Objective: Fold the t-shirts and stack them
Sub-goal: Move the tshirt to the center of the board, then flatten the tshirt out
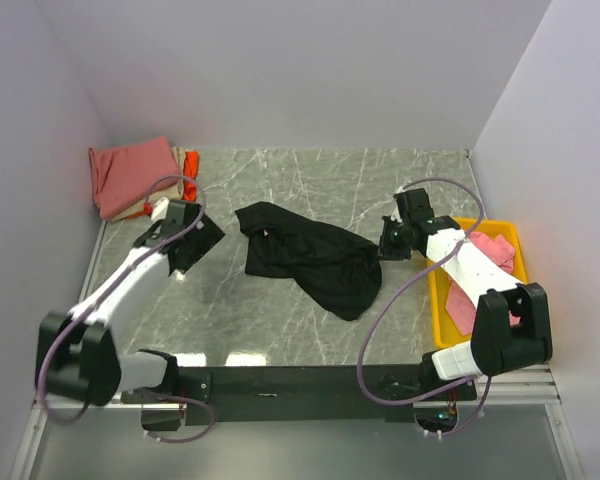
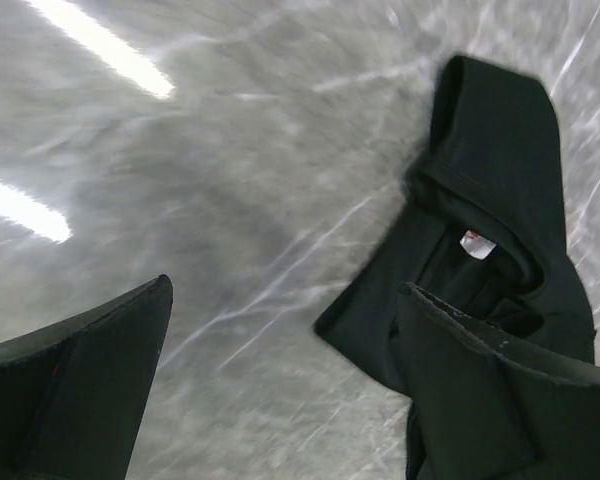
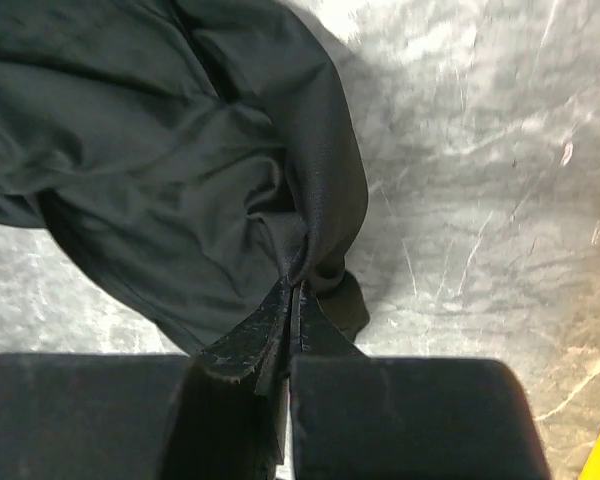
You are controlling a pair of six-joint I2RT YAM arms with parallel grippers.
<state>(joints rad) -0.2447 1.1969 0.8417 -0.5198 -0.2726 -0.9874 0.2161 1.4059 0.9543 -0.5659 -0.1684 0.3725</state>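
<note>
I will lower my left gripper outward toward the black t-shirt next, onto its corner nearest the stack [image 1: 243, 215] [image 2: 461, 78], because that corner lies free opposite my right gripper's pinch.
A large black t-shirt [image 1: 310, 255] lies crumpled in the middle of the marble table [image 1: 310, 180]. My right gripper [image 1: 385, 243] is at its right edge, shut on a pinch of the black cloth [image 3: 160, 150], with the fingertips [image 3: 280, 310] pressed together around the fold. My left gripper [image 1: 202, 240] stands open just left of the shirt and holds nothing. In the left wrist view the gripper [image 2: 285, 285] hangs over bare table, with the shirt [image 2: 500, 150] and its white neck tag [image 2: 477, 244] to the right. A dusty-red t-shirt [image 1: 130, 175] tops a folded stack at the back left, with orange [image 1: 191, 162] showing beside it.
A yellow bin [image 1: 500, 226] at the right edge holds a pink t-shirt [image 1: 485, 262], and the right arm reaches across it. White walls close in the table on the left, back and right.
</note>
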